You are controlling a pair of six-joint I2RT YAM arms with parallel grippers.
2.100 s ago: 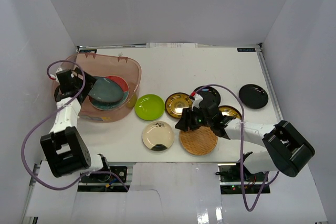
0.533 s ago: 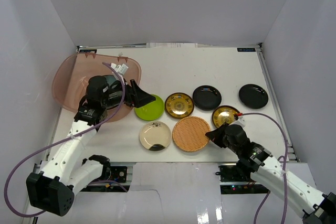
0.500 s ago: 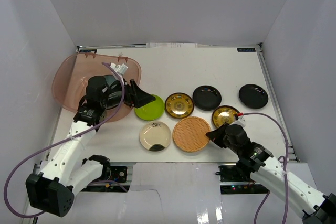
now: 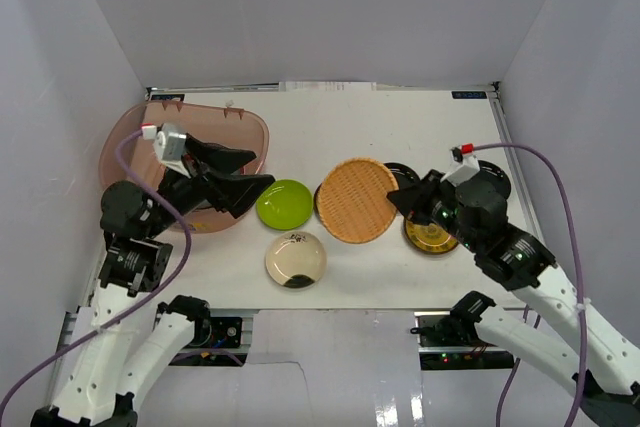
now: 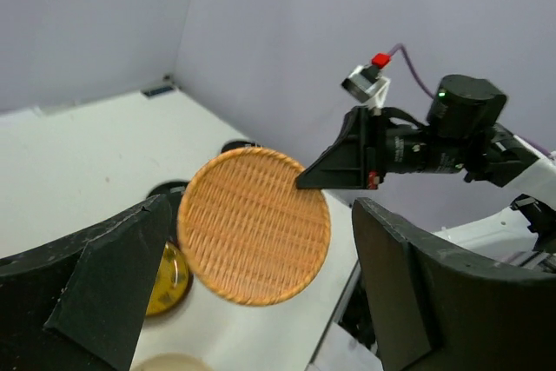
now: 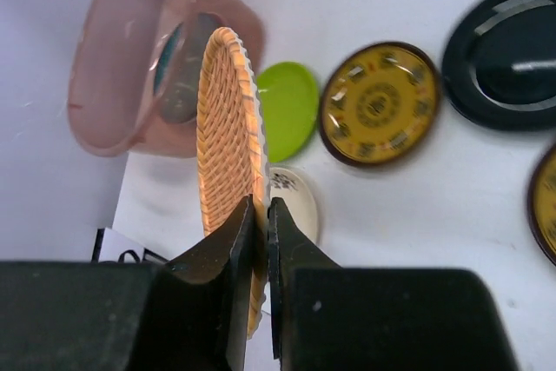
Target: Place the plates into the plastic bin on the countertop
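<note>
The woven plate hangs away from the bin. My right gripper will next carry it outward past the lime green plate and down over the teal plate.
My right gripper [image 4: 396, 198] is shut on the rim of the woven tan plate [image 4: 357, 200], holding it tilted in the air above the countertop [image 4: 350, 127]. In the right wrist view the woven plate [image 6: 228, 128] stands edge-on between the closed jaws. The pinkish plastic bin [image 4: 125, 142] sits at the far left, and a teal plate [image 6: 176, 76] shows inside it. My left gripper [image 4: 250, 173] hangs open and empty by the bin's right side, facing the woven plate [image 5: 254, 225].
On the countertop lie a lime green plate [image 4: 284, 203], a cream plate [image 4: 295, 258], a gold plate [image 6: 380, 103], a second gold plate [image 4: 430, 234] under my right arm, and two black plates [image 4: 404, 174] [image 4: 497, 169], partly hidden.
My right gripper closed on the woven plate, lifted it off the countertop and carried it up and left. The left arm rose and drew back, its gripper still open.
</note>
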